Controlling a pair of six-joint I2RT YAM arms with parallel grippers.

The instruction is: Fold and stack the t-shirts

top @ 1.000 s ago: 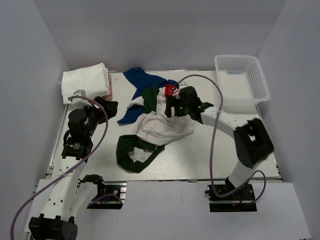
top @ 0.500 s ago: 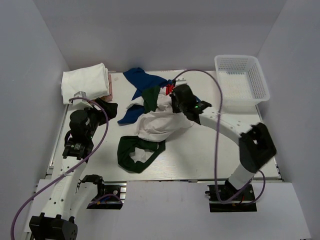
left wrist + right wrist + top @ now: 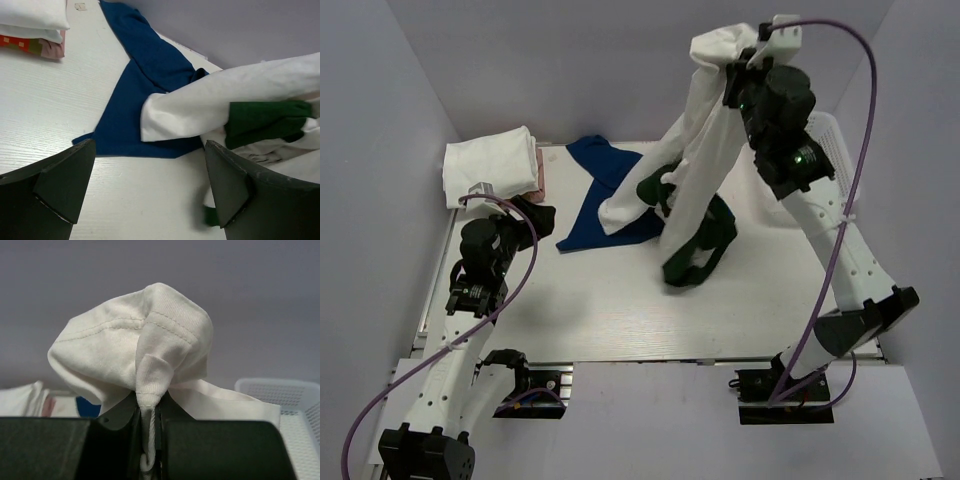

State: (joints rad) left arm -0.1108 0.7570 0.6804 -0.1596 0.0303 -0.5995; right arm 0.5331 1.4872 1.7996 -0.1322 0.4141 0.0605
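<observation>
I will raise the white t-shirt higher with my right gripper next, and then swing it down toward the table next to the navy blue t-shirt (image 3: 605, 185).
My right gripper (image 3: 744, 64) is raised high at the back right, shut on a bunched fold of a white t-shirt (image 3: 695, 150). In the right wrist view the cloth (image 3: 150, 335) is pinched between the jaws of that gripper (image 3: 149, 440). The shirt hangs down to the table, and its own dark green parts are in its lower part. A navy blue t-shirt (image 3: 605, 185) lies flat behind them. My left gripper (image 3: 542, 214) stands open and empty at the left, facing the navy shirt (image 3: 145, 85) and the white sleeve (image 3: 215, 102).
A folded white stack (image 3: 488, 165) sits at the back left corner on a pink and red folded piece (image 3: 30, 45). The white lattice basket (image 3: 290, 405) stands at the back right, mostly hidden by my right arm in the top view.
My right gripper shut on the white t-shirt in the pile and lifted it high toward the back right. The shirt's dark green parts moved right with it. The left arm stayed still.
</observation>
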